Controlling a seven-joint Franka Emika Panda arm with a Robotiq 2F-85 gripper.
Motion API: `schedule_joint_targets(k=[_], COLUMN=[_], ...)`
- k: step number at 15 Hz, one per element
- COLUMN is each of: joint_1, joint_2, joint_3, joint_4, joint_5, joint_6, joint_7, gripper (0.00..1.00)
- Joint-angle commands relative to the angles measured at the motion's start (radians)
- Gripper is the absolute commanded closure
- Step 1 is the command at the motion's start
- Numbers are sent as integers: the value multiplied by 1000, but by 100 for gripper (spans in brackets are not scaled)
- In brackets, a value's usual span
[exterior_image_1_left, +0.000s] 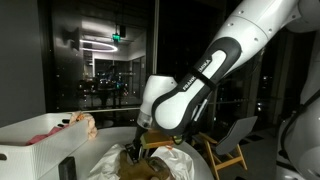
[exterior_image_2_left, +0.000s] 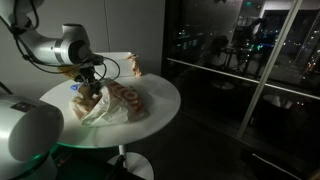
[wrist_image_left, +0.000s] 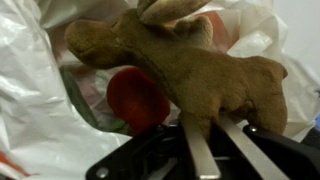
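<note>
The robot's gripper will next shift the brown toy to the robot's right and slightly forward, at about the same height, over the opening of the white bag to let the toy go.
My gripper (wrist_image_left: 212, 128) is shut on a brown plush moose toy (wrist_image_left: 190, 70), pinching one of its lower parts between the two metal fingers. The toy lies over a white plastic bag (wrist_image_left: 30, 90) with a red round object (wrist_image_left: 135, 97) beside it inside the bag. In both exterior views the gripper (exterior_image_1_left: 148, 147) (exterior_image_2_left: 88, 88) is low over the crumpled bag (exterior_image_2_left: 115, 105) on the round white table (exterior_image_2_left: 165, 95), with the brown toy (exterior_image_2_left: 92, 97) under it.
A white box with a pinkish item (exterior_image_1_left: 82, 124) stands near the bag. A wooden chair (exterior_image_1_left: 232, 140) stands behind the table. Glass windows stand behind the table. A small object (exterior_image_2_left: 134, 66) sits at the table's far edge.
</note>
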Motion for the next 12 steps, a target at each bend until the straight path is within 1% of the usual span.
schedule_joint_targets(k=[1, 2, 3, 4, 5, 7, 8, 10, 11, 12], joint_1=[-159, -172, -204, -221, -216, -201, -194, -176, -163, -146], joint_2=[-135, -139, -137, -132, -118, -83, -62, 5, 55, 97], joint_3=[128, 133, 164, 186, 185, 182, 179, 163, 143, 117], joint_4=[-24, -3, 25, 50, 77, 122, 144, 187, 206, 215], joint_5=[-286, -375, -449, -508, -561, -632, -671, -732, -726, -696], joint_6=[-73, -113, -174, -239, -303, -391, -424, -461, -459, -426], joint_7=[269, 345, 401, 443, 469, 499, 508, 495, 474, 428], gripper=[92, 92, 92, 92, 91, 90, 91, 91, 91, 91])
